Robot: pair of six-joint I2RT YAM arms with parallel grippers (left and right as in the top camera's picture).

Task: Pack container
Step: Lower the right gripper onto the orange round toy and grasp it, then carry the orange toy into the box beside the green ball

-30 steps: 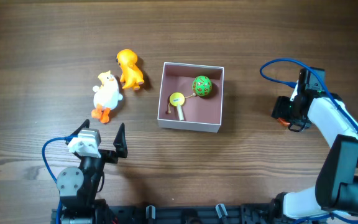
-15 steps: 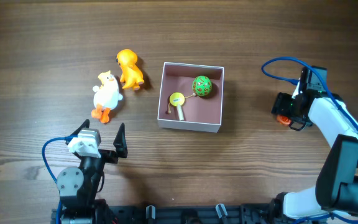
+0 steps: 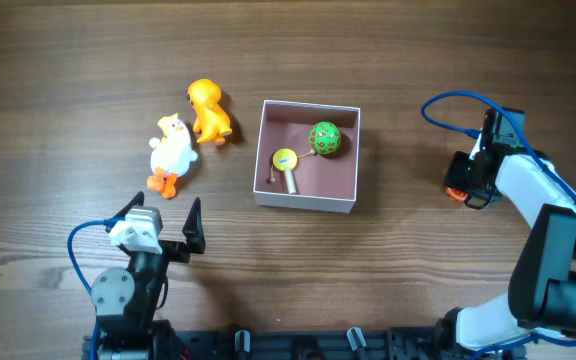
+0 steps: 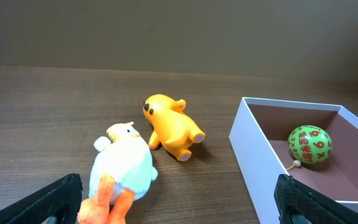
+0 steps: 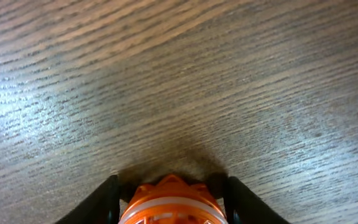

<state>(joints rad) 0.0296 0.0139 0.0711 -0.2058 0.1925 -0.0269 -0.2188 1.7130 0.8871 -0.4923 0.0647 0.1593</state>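
Observation:
My right gripper lifts the toy next, then will drop it from above onto the container's bottom between the green ball (image 3: 324, 138) and the container's near side.
The container (image 3: 305, 204), a white-walled square box with a pink inside, stands mid-table; it also shows in the left wrist view (image 4: 253, 167). In it lie a green ball (image 3: 324, 138) and a small yellow toy on a stick (image 3: 286, 162). A white duck plush (image 3: 172, 152) and an orange toy animal (image 3: 208, 110) lie to its left. My left gripper (image 3: 163, 216) is open and empty, in front of the duck (image 4: 124, 167). My right gripper (image 3: 458, 188) is at the right, closed round a small orange and white toy (image 5: 171, 204) that rests on the table.
The wooden table (image 3: 68, 80) runs to all edges of the view. Blue cables loop above the right wrist (image 3: 448, 105) and beside the left arm (image 3: 73, 245).
The right gripper has shifted slightly to the right and settled round the orange toy. The left arm and the toys by the container have not moved.

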